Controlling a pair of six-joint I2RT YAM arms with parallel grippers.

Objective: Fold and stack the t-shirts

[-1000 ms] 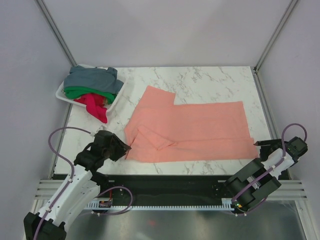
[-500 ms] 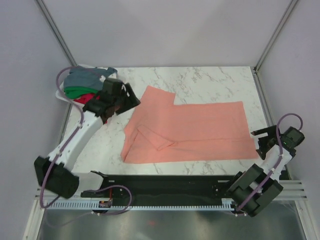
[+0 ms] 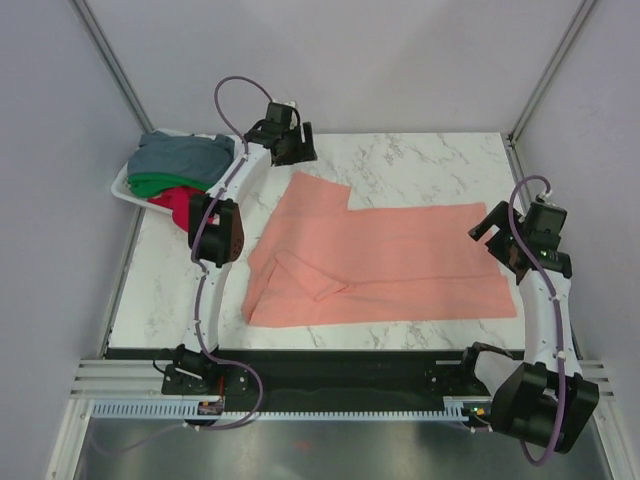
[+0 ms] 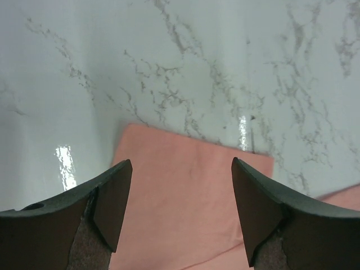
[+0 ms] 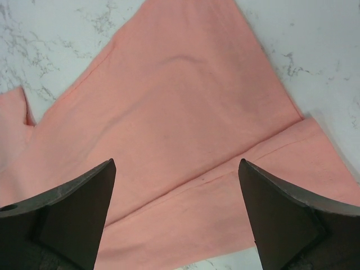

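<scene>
My left gripper is to move down and toward the left in its wrist view, onto the sleeve's basket-side far corner (image 3: pixel 297 175) (image 4: pixel 130 131).
A salmon-pink t-shirt (image 3: pixel 390 260) lies spread on the marble table, folded lengthwise, with a sleeve sticking out at the back left (image 3: pixel 315 190). My left gripper (image 3: pixel 292 150) is open and empty, raised just behind that sleeve, which fills the lower part of the left wrist view (image 4: pixel 185 197). My right gripper (image 3: pixel 500 235) is open and empty above the shirt's right end, which shows in the right wrist view (image 5: pixel 180 129). Grey-blue (image 3: pixel 185 155), green (image 3: pixel 165 183) and red (image 3: pixel 190 210) shirts are piled in a white basket (image 3: pixel 122 185) at the back left.
Metal frame posts stand at the back corners. A black rail (image 3: pixel 330 370) runs along the table's near edge. Bare marble (image 3: pixel 420 160) lies behind the pink shirt.
My left arm has swung from the shirt's near-left corner up to the back, behind the sleeve. My right arm has risen from the near-right corner to the shirt's right end.
</scene>
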